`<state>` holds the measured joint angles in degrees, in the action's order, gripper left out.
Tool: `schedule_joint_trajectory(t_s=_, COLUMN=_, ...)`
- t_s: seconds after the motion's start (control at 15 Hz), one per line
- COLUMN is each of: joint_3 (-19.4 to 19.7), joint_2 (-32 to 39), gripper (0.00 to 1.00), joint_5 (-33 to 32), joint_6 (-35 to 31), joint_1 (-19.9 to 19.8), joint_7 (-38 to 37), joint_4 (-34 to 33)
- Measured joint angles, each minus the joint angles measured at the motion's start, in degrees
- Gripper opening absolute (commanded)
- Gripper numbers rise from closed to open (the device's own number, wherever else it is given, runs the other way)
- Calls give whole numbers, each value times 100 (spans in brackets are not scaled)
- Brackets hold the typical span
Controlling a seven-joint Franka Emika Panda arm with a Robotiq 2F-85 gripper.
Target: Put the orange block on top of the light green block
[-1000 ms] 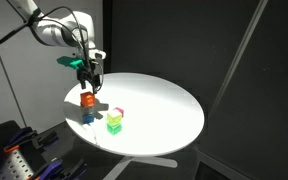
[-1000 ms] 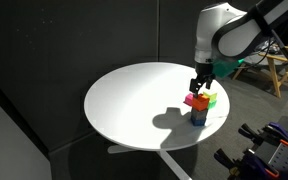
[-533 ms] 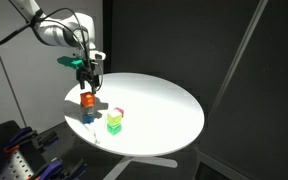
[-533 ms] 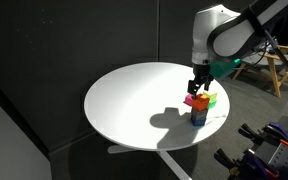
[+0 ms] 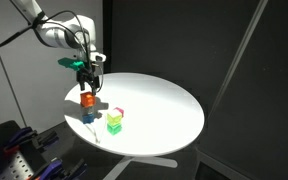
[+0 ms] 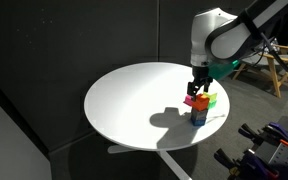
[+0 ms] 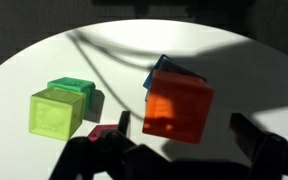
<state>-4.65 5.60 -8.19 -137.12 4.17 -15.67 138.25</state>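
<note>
The robot's gripper needs to move down over the block before it closes on opposite sides of the orange block.
The orange block (image 5: 87, 99) sits on top of a dark blue-grey cube (image 5: 88, 115) near the edge of the round white table (image 5: 164, 110). The light green block (image 5: 114, 125) stands a little apart from that stack, with a small pink piece (image 5: 119, 113) beside it. My gripper (image 5: 90, 80) hangs just above the orange block. In the wrist view its fingers (image 7: 184, 122) are spread on either side of the orange block (image 7: 179, 108) without touching it. The light green block (image 7: 56, 112) lies to the left there, against a darker green block (image 7: 74, 87).
The stack (image 6: 198, 108) and the light green block (image 6: 211, 99) are close to the table's rim (image 6: 134, 100). Dark curtains surround the table. Equipment racks stand on the floor (image 5: 24, 160) beside it.
The arm has shifted very slightly above the stack. The blocks have not moved.
</note>
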Motion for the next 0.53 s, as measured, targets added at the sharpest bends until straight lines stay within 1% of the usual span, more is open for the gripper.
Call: schedule_joint_trajectory(t_s=0.53, joint_3=68, joint_2=144, gripper=100, joint_5=0, joint_6=0, joint_1=0, joint_7=0, joint_4=-50)
